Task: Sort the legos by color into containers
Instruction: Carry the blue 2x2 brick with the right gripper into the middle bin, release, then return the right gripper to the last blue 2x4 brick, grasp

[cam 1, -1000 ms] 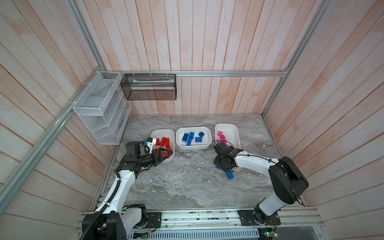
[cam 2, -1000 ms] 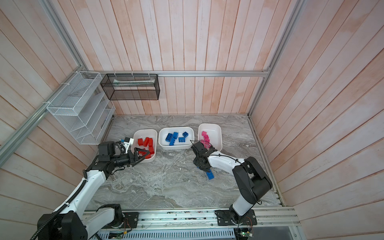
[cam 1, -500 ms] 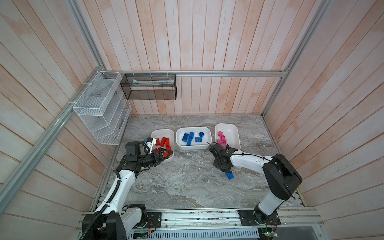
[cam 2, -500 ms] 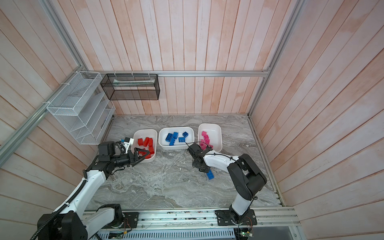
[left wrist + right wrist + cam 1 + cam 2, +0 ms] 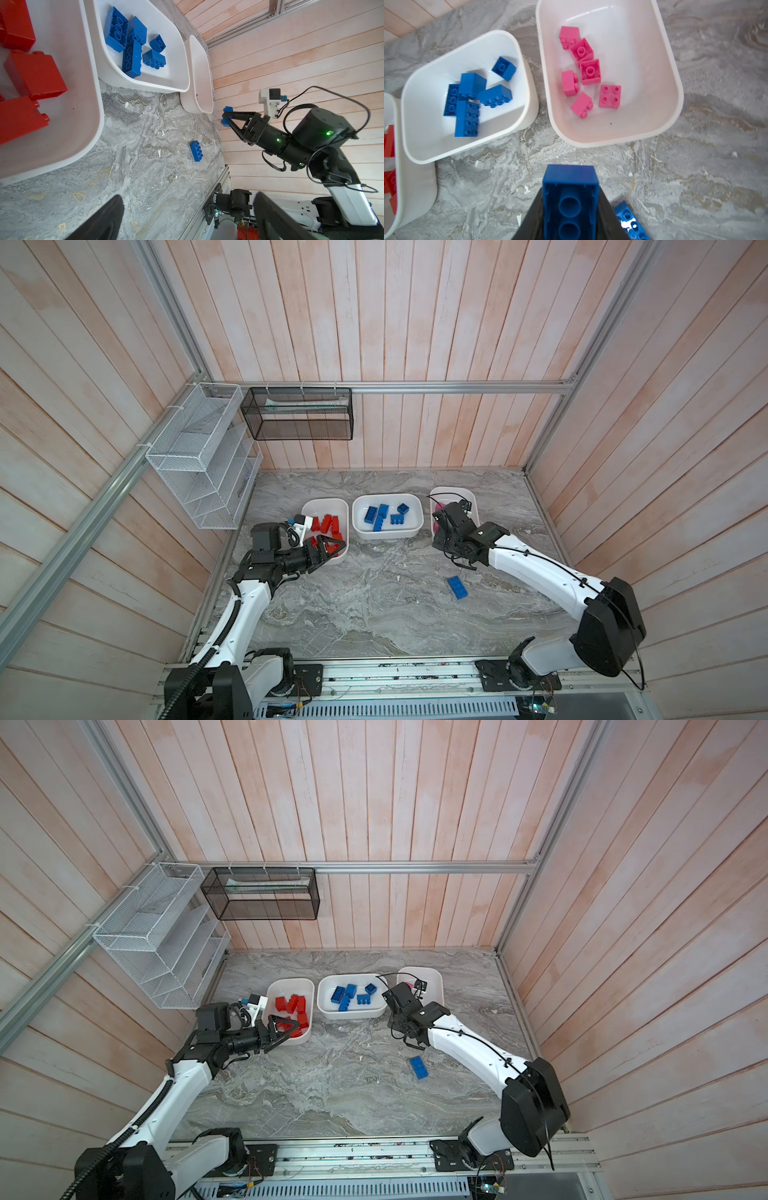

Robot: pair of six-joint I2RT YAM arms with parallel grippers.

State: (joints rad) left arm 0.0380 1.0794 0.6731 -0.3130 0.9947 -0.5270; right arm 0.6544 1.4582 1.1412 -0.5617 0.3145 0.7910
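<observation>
My right gripper carries the matching lego outward and down to the blue container's free corner [image 5: 411, 521] [image 5: 516, 92] beside the pink one next and releases it there.
Three white containers stand in a row at the back: one with red legos [image 5: 309, 506], one with blue legos [image 5: 386, 536] and one with pink legos [image 5: 612, 133]. My right gripper [image 5: 571, 209] is shut on a blue lego [image 5: 570, 187], held above the table just in front of the gap between the blue and pink containers; the left wrist view shows it clear of the table [image 5: 226, 116]. Another blue lego [image 5: 457, 587] lies flat on the table in front of it. My left gripper [image 5: 338, 546] hangs open and empty over the front edge of the red container.
A white wire rack [image 5: 199, 456] hangs on the left wall and a black mesh basket [image 5: 299, 414] on the back wall. Wooden walls close in three sides of the marble table. A metal rail [image 5: 374, 672] with both arm bases runs along the front.
My right gripper has shut on one of the two blue legos on the table, lifted it and moved back toward the containers. The left arm has not moved.
</observation>
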